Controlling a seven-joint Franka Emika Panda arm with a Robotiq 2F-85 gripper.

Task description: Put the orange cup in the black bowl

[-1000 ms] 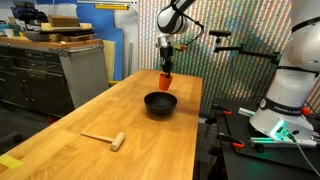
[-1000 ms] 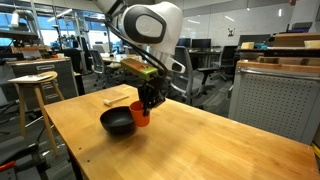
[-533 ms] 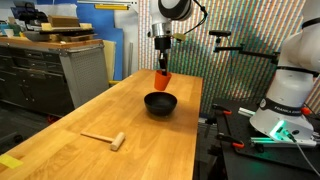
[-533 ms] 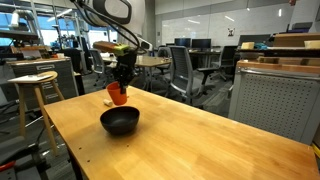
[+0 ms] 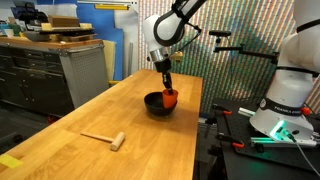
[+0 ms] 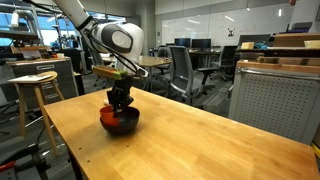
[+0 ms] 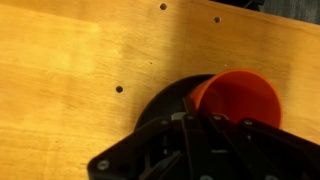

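Observation:
The cup is at the bowl's near rim and the black bowl's middle (image 5: 159, 101) is below my gripper, slightly outward, so I should lower outward and release next.
The orange cup (image 5: 171, 97) is held in my gripper (image 5: 167, 90), low over the black bowl (image 5: 156, 104) on the wooden table. In an exterior view the cup (image 6: 108, 116) sits at the bowl's (image 6: 124, 122) near rim, under the gripper (image 6: 119, 103). In the wrist view the cup's open mouth (image 7: 240, 99) faces the camera, the bowl (image 7: 165, 102) lies under it, and my fingers (image 7: 200, 120) are shut on the cup's wall.
A wooden mallet (image 5: 105, 138) lies on the table (image 5: 90, 115) nearer the front. A metal cabinet (image 5: 80, 68) stands beside the table. A stool (image 6: 32, 85) and office chairs (image 6: 185, 70) stand beyond it.
The arm has come down with the cup, from beside the bowl to low inside its rim. The bowl and mallet have not moved.

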